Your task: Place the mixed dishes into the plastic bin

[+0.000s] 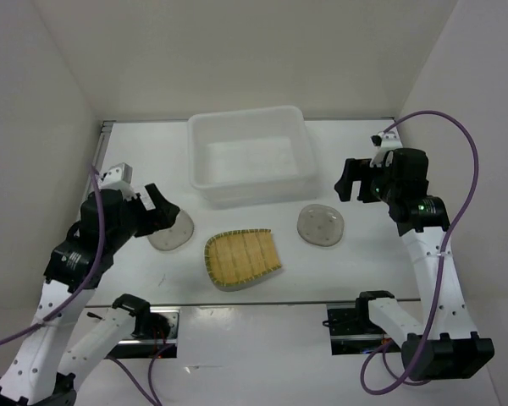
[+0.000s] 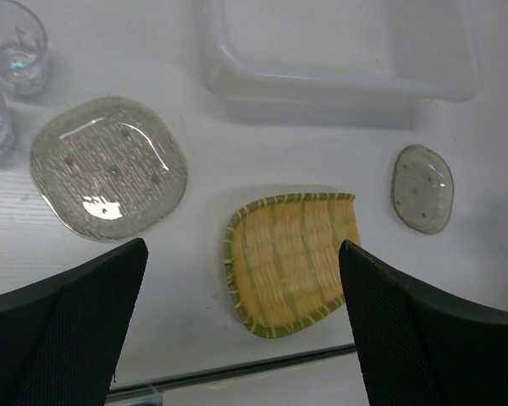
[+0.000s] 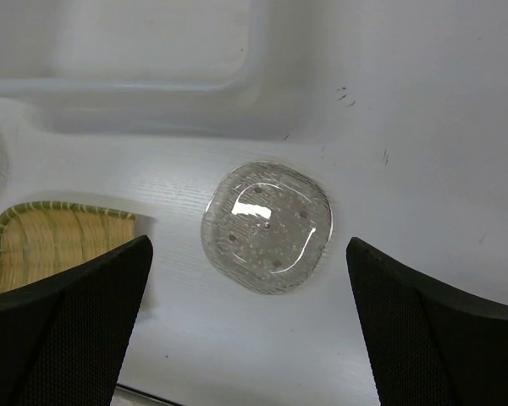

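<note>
My left gripper needs to move down and to the right in the top view onto the tan plate's nearest curved rim (image 1: pixel 208 259) (image 2: pixel 229 260), which is below it on that side.
The plastic bin (image 1: pixel 247 116) stands at the back centre of the table, and nothing shows inside it. In front of it lies a tan grid-patterned plate (image 1: pixel 244 258) with a green rim. A round translucent plate (image 1: pixel 174 233) lies to the tan plate's left and another (image 1: pixel 321 224) to its right. Two small clear glass cups (image 2: pixel 15 44) stand at the upper left of the left wrist view. My left gripper (image 1: pixel 158 208) hangs open above the left plate (image 2: pixel 108 167). My right gripper (image 1: pixel 349 181) hangs open above the right plate (image 3: pixel 267 227). Neither gripper holds anything.
White walls enclose the table on the left, back and right. A dark slot (image 2: pixel 229 372) runs along the table's near edge, just in front of the tan plate (image 2: pixel 292 262). The bin's near wall (image 3: pixel 152 85) is close behind the right plate.
</note>
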You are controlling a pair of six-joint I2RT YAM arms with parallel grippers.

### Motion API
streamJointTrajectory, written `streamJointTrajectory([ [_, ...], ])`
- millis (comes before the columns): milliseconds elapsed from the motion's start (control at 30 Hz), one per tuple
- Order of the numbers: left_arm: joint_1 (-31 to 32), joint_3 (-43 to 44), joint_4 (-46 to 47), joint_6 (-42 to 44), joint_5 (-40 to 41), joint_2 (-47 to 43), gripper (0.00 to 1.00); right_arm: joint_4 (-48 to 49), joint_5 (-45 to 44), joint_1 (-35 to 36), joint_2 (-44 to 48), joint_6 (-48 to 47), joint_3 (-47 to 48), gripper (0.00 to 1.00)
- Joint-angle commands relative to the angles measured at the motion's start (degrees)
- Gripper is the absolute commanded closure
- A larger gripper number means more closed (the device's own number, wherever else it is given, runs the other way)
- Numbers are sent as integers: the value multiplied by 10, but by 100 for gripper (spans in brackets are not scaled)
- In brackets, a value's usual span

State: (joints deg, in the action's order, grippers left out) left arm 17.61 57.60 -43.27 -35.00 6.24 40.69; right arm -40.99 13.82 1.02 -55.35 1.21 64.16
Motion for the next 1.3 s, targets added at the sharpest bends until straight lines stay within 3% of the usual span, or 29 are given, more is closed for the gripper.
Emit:
streamJointTrajectory([
  [0,2,-9,-44,-40,-81,29,0,-2,16,-18,-4,-2,5,0],
  [100,8,-34,-81,-31,-219,108,3,-8,56,-23,19,-14,5,0],
  [167,16,-93,-49,-66,-275,85,4,1,88,-38,62,-22,-21,0],
  [300,23,-164,-18,-121,-252,-6,0,22,75,-38,119,-1,-46,0],
  [500,30,-228,57,-128,-303,12,0,17,59,-38,103,-1,-46,0],
  [600,30,-244,57,-144,-293,46,0,17,64,-38,97,-6,-46,0],
  [733,53,-242,30,-202,-211,72,0,17,64,-38,92,-6,-46,0],
  [867,78,-235,67,-247,-154,107,0,17,74,-38,92,-11,-46,0],
  [1100,130,-175,147,-262,-119,300,0,17,74,-38,98,-11,-40,0],
  [1267,153,-150,155,-279,-95,345,0,12,74,-38,104,-11,-40,0],
])
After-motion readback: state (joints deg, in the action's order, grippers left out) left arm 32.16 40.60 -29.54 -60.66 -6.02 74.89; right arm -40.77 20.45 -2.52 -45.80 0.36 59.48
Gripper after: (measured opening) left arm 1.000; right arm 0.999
